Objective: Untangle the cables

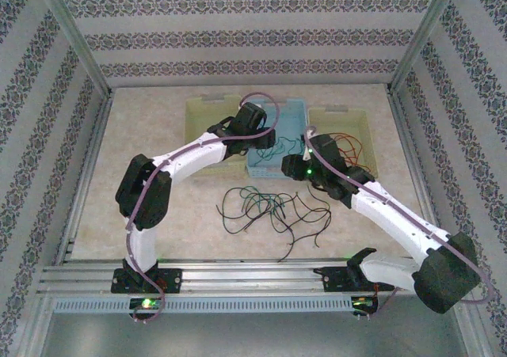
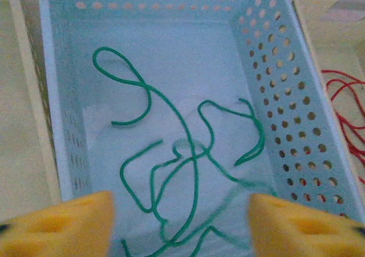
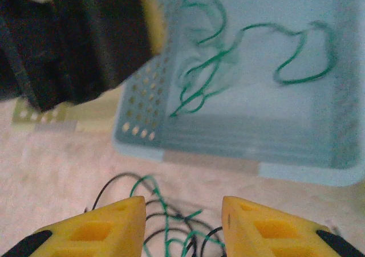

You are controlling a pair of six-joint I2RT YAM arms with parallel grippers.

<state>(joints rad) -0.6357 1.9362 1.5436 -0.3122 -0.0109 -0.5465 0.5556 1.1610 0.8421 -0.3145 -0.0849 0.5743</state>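
Note:
Next, my right gripper moves back toward the base and down onto the green cable in the tangle (image 1: pixel 274 205) (image 3: pixel 194 233), because it lies crossed among the black cables.
Several green cables (image 2: pixel 194 154) lie loosely curled on the floor of a pale blue perforated basket (image 2: pixel 285 97). My left gripper (image 2: pixel 181 205) hangs over them, open wide, with nothing between its yellow fingertips (image 2: pixel 85 223). A tangle of black and green cables (image 1: pixel 269 210) lies on the table in front of the basket (image 1: pixel 289 104). My right gripper (image 3: pixel 182 211) hovers just above that tangle's far edge (image 3: pixel 171 228), open and holding nothing. Red cables (image 1: pixel 348 147) lie in the yellow bin on the right, and they also appear at the right edge of the left wrist view as red cables (image 2: pixel 342 106).
Another yellow bin (image 1: pixel 202 127) stands left of the blue basket. The left arm's black wrist (image 3: pixel 74 40) is close on the right gripper's upper left. Metal frame rails (image 1: pixel 238 274) run along the near edge, and patterned walls close in the table.

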